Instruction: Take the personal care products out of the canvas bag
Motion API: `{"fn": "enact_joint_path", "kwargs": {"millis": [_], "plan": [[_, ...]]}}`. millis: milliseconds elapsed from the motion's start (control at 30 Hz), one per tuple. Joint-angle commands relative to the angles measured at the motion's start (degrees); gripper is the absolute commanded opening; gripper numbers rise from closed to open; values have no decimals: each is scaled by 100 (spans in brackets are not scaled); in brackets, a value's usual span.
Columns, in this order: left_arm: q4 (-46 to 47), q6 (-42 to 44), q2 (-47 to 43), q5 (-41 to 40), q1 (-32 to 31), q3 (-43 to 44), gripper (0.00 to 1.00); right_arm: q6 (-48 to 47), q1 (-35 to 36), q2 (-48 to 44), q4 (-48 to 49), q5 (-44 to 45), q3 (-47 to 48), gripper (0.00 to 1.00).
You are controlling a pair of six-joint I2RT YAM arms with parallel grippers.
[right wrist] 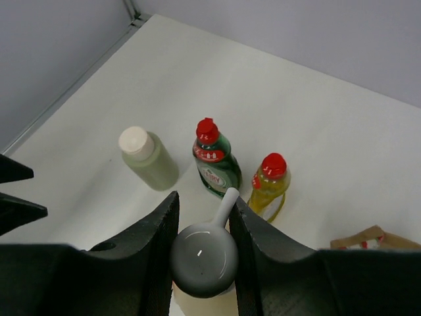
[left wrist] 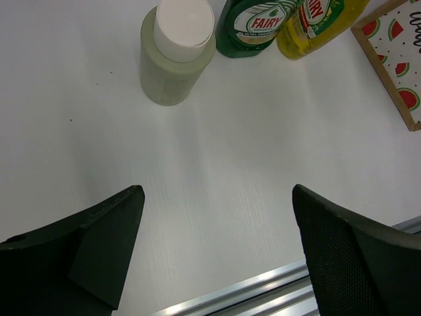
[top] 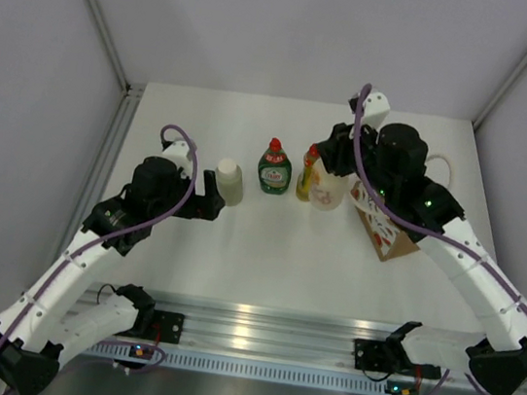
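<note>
I will next move the pump bottle (top: 328, 193) back and down to the tabletop with my right gripper, short of the yellow bottle, and let go of the pump head, because that spot is bare.
The cream cylinder with white lid (top: 229, 182), the green bottle with red cap (top: 274, 168) and the slim yellow bottle with red cap (top: 306, 174) stand in a row mid-table. My right gripper (top: 334, 164) is shut on the pump head (right wrist: 204, 260) of the peach pump bottle (top: 328, 193), just right of the yellow bottle (right wrist: 268, 183). The canvas bag (top: 388, 230) lies tipped behind my right arm, its watermelon-print side showing (left wrist: 395, 59). My left gripper (left wrist: 217, 217) is open and empty, just short of the cream cylinder (left wrist: 175, 56).
An aluminium rail (top: 275, 322) runs along the near table edge. A white rope handle (top: 441, 169) of the bag sticks out at the right. Grey walls close the table at the back and both sides.
</note>
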Motion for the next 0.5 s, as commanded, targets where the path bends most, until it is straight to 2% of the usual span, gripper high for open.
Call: {"fn": "enact_joint_path", "kwargs": {"millis": [0, 200, 467], "plan": [[256, 95, -72, -101, -24, -15, 98, 101, 311, -199, 1882, 90, -611, 0], [248, 104, -46, -127, -32, -24, 98, 277, 496, -138, 3297, -41, -1730, 0], [248, 95, -125, -294, -24, -24, 98, 523, 601, 135, 4239, -120, -2653, 0]]}}
